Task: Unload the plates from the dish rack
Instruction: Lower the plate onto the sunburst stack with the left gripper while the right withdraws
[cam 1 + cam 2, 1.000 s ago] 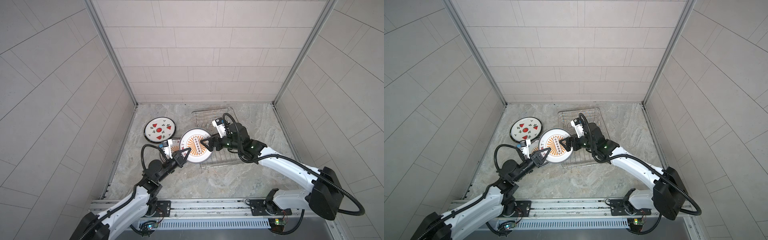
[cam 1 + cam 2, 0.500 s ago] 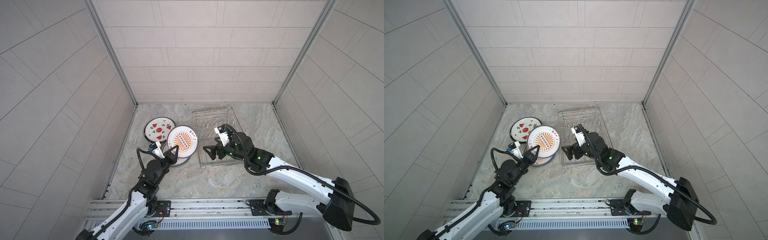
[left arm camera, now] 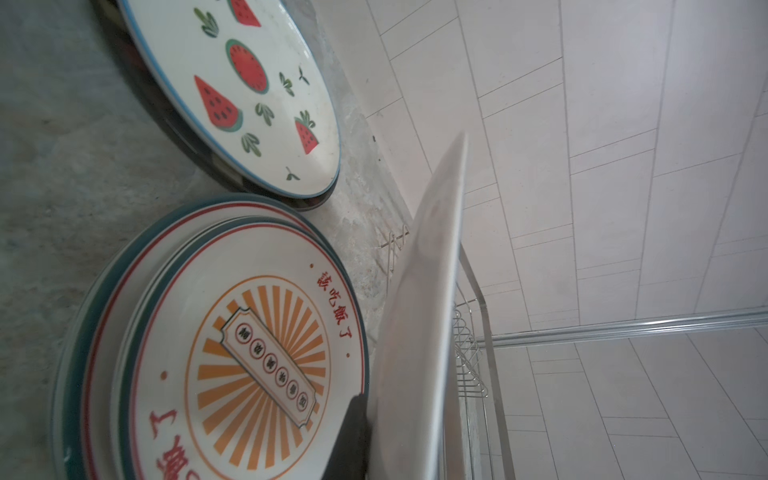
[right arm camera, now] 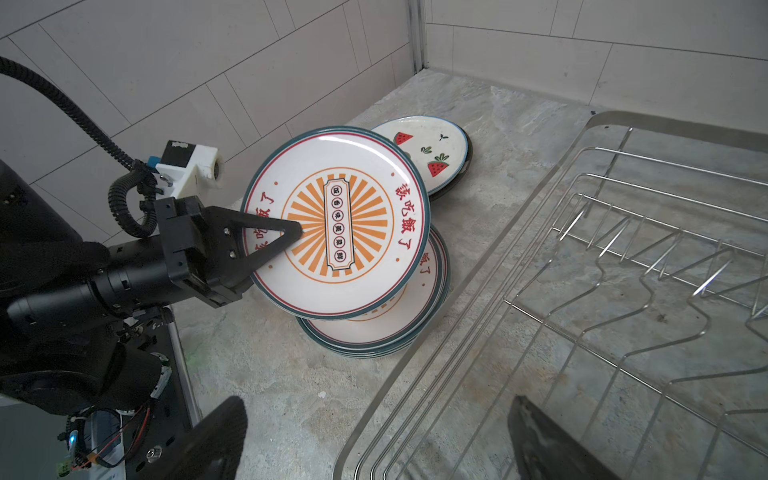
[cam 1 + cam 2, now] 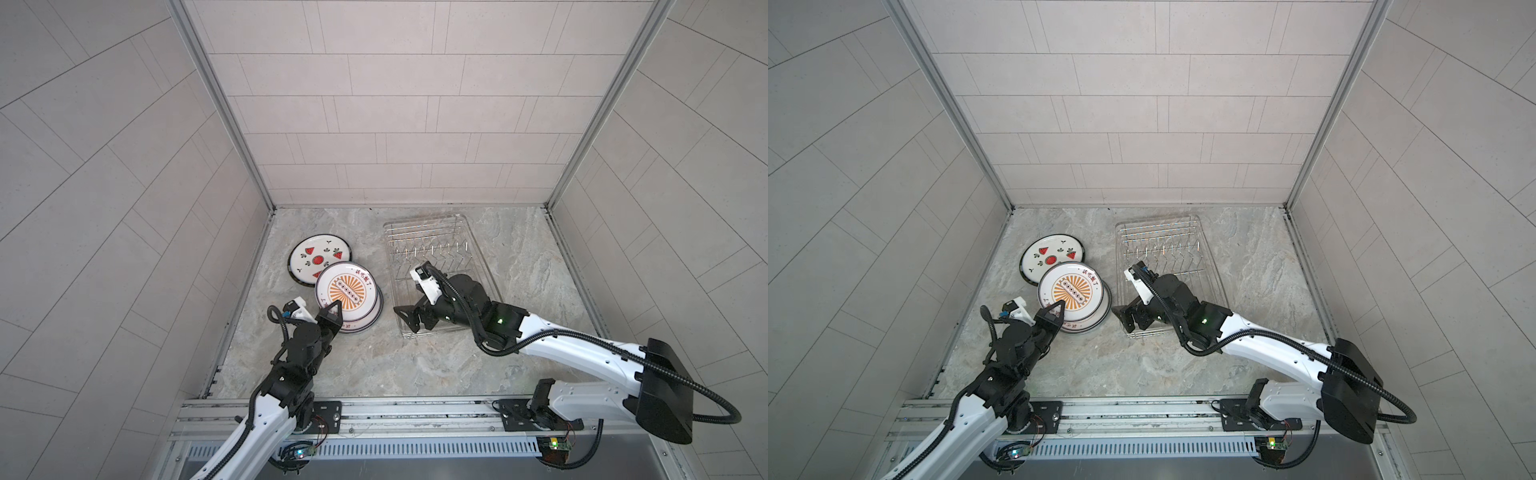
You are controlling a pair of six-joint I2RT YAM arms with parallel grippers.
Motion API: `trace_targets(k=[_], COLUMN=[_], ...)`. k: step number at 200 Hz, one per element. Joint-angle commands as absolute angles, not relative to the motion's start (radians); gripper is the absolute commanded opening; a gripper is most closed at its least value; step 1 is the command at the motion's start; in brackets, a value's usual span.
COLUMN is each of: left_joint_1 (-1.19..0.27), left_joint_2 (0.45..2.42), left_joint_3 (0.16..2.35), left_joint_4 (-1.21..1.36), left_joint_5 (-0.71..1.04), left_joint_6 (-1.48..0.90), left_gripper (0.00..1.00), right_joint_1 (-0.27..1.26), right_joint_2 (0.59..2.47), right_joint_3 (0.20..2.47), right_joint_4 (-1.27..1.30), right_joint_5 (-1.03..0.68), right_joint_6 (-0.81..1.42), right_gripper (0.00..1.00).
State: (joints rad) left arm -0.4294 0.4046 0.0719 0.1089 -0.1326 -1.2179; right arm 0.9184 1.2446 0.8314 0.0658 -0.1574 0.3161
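My left gripper should lower the white plate onto the matching stack below and release its rim.
My left gripper (image 5: pixel 336 305) (image 4: pixel 291 232) is shut on the near rim of a white plate with an orange sunburst (image 5: pixel 348 293) (image 5: pixel 1070 290) (image 4: pixel 336 224). The plate hangs tilted over a stack of like plates (image 5: pixel 374 318) (image 4: pixel 386 332) (image 3: pixel 249 353). In the left wrist view it shows edge-on (image 3: pixel 428 332). Behind them lies a watermelon plate (image 5: pixel 318 261) (image 5: pixel 1052 257) (image 4: pixel 432 153). The silver wire dish rack (image 5: pixel 478 249) (image 5: pixel 1208 249) (image 4: pixel 582 291) holds no plates. My right gripper (image 5: pixel 409 318) (image 5: pixel 1125 316) (image 4: pixel 376 405) stands open and holds nothing, over the rack's near left corner.
The left wall and its metal rail run close beside the plates and the left arm. Upright prongs (image 5: pixel 432 249) line the rack's far half. Metal rails lie between the two arm bases.
My left gripper has carried the sunburst plate leftward from the rack's edge to above the stack. My right gripper has drawn back from the plate toward the rack's near corner.
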Motion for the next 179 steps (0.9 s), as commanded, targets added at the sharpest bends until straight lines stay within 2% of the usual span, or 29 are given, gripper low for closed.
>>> trace_targets(k=[1, 103, 130, 142, 164, 170, 179], left_joint_1=[-0.426, -0.424, -0.424, -0.424, -0.424, -0.424, -0.423], left_joint_2=[0.412, 0.554, 0.56, 0.558, 0.557, 0.558, 0.56], left_joint_3=[0.102, 0.088, 0.083, 0.092, 0.124, 0.131, 0.14], left_joint_4=[0.077, 0.15, 0.148, 0.125, 0.068, 0.049, 0.021], left_joint_5=[-0.15, -0.133, -0.146, -0.15, -0.164, -0.177, -0.192], left_joint_6=[-1.287, -1.345, -1.347, -1.336, -1.27, -1.26, -1.246], left_gripper=[0.1, 0.15, 0.27, 0.39, 0.49, 0.55, 0.56], right_joint_1=[0.927, 0.939, 0.94, 0.94, 0.94, 0.94, 0.94], right_joint_2=[1.257, 1.263, 1.256, 1.252, 1.249, 1.249, 1.252], right_joint_3=[0.835, 0.84, 0.838, 0.833, 0.831, 0.831, 0.832], right_joint_4=[0.11, 0.096, 0.091, 0.091, 0.092, 0.092, 0.092], right_joint_5=[-0.134, -0.097, -0.095, -0.092, -0.086, -0.086, -0.087], right_joint_6=[0.302, 0.311, 0.314, 0.314, 0.317, 0.318, 0.318], right_gripper=[0.99, 0.99, 0.99, 0.99, 0.99, 0.99, 0.99])
